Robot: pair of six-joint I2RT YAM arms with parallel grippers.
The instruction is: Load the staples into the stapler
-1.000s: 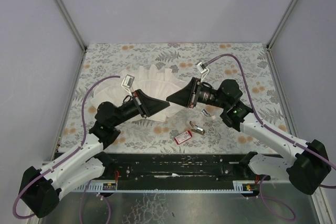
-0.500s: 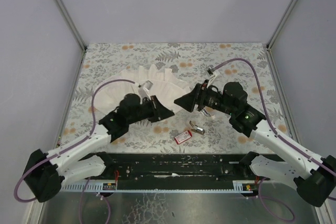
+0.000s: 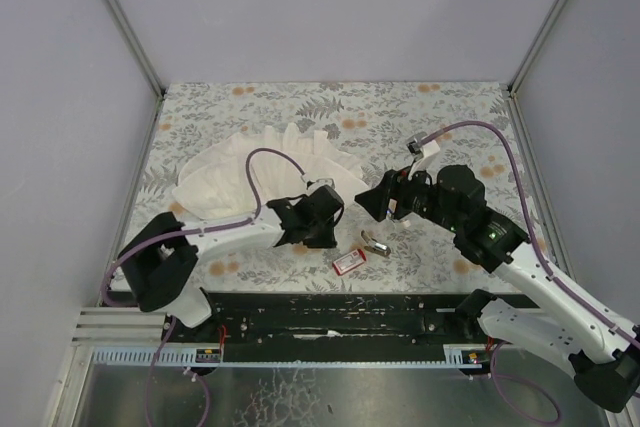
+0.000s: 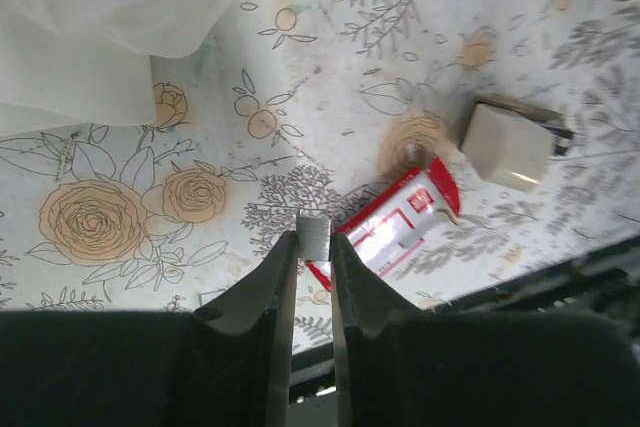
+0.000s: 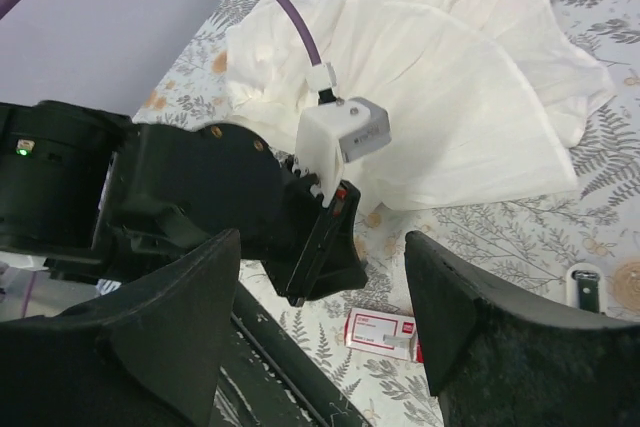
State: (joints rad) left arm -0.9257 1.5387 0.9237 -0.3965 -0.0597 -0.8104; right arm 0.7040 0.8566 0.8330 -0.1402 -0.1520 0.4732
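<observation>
The clear spot on the bare leaf-printed tabletop beside the red staple box is below my left gripper. My left gripper will lower the staples onto that spot next and release them.
The staples (image 4: 313, 237), a tiny silvery strip, are pinched between the tips of my left gripper (image 4: 313, 247), which is shut on them. The strip hangs just above the table by the left end of the red staple box (image 4: 395, 232), which lies flat. In the top view my left gripper (image 3: 322, 229) is just left of the red box (image 3: 349, 261). The small stapler (image 3: 375, 243) lies beside the box, up and to its right, and shows pale-ended in the left wrist view (image 4: 505, 142). My right gripper (image 3: 366, 202) hovers open above the stapler, nothing between its fingers (image 5: 450, 317).
A big white pleated cloth (image 3: 270, 162) covers the table's left-middle, behind the left arm. The black rail (image 3: 330, 317) at the table's near edge runs close below the red box (image 5: 380, 332). The left arm's wrist fills the space in front of my right gripper (image 5: 322, 247).
The two grippers, tip to tip over the cloth a second ago, have drawn apart. The left one has come down toward the red box; the right one has pulled back to the right.
</observation>
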